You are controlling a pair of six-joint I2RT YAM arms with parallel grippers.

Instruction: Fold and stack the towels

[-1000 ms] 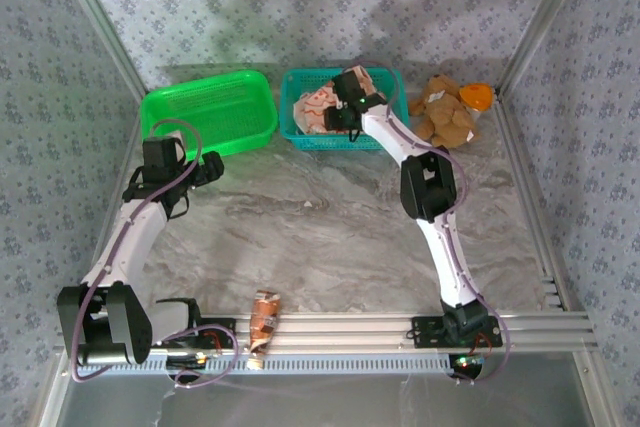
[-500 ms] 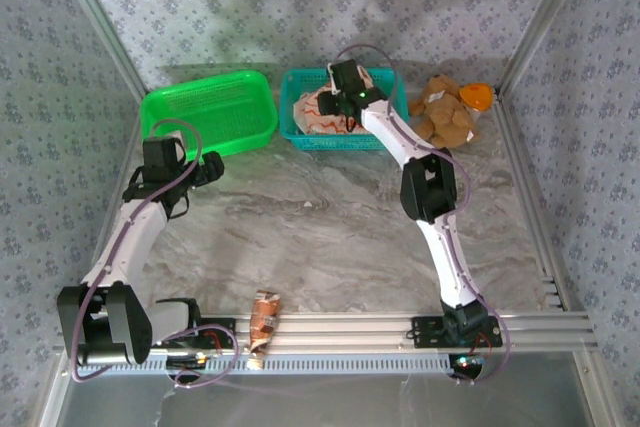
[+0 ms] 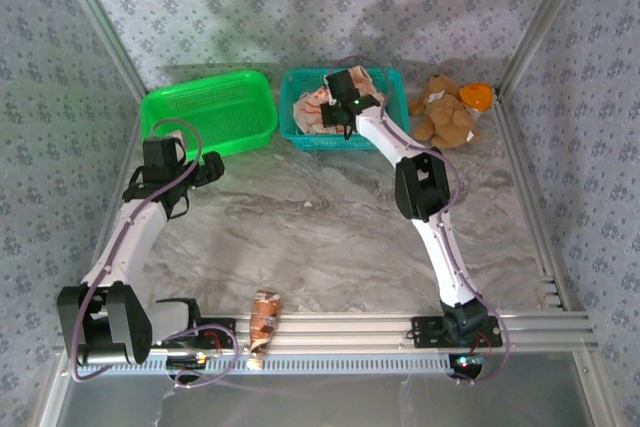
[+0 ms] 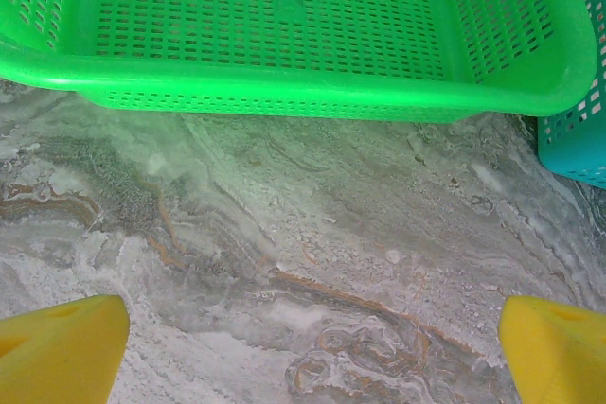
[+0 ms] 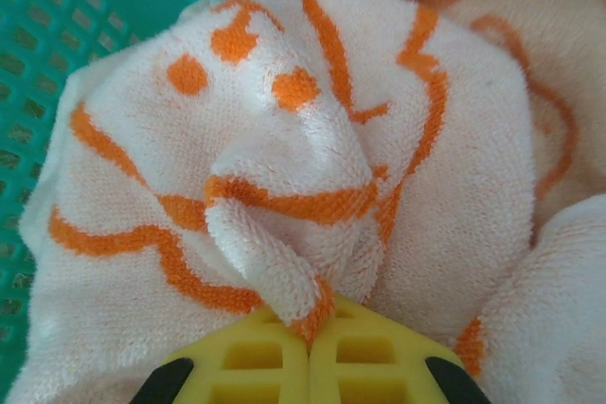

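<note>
I should lift my right gripper clear of the basket's rim, bring it back over the tabletop before the teal basket and release the towel's fold from up there, because that tabletop is bare.
Crumpled towels (image 3: 312, 107) lie in the teal basket (image 3: 340, 143) at the back of the table. My right gripper (image 3: 336, 113) reaches down into that basket. In the right wrist view, my right gripper (image 5: 310, 328) is shut on a raised fold of a white towel with orange lines (image 5: 284, 139), the pinched cloth standing up between the yellow fingertips. More peach and orange cloth (image 5: 559, 63) lies beside it. My left gripper (image 3: 213, 168) hovers over bare table in front of the green basket (image 3: 205, 112). Seen from the left wrist, my left gripper (image 4: 312, 347) is open with nothing in it.
The green basket (image 4: 303, 92) holds nothing, and a corner of the teal basket (image 4: 578, 139) stands to its right. A brown teddy bear (image 3: 445, 112) sits right of the teal basket. A small snack packet (image 3: 265, 319) lies at the near rail.
My right gripper has shifted left over the teal basket, dropped onto the towels and shut on a fold. The left arm has not moved.
</note>
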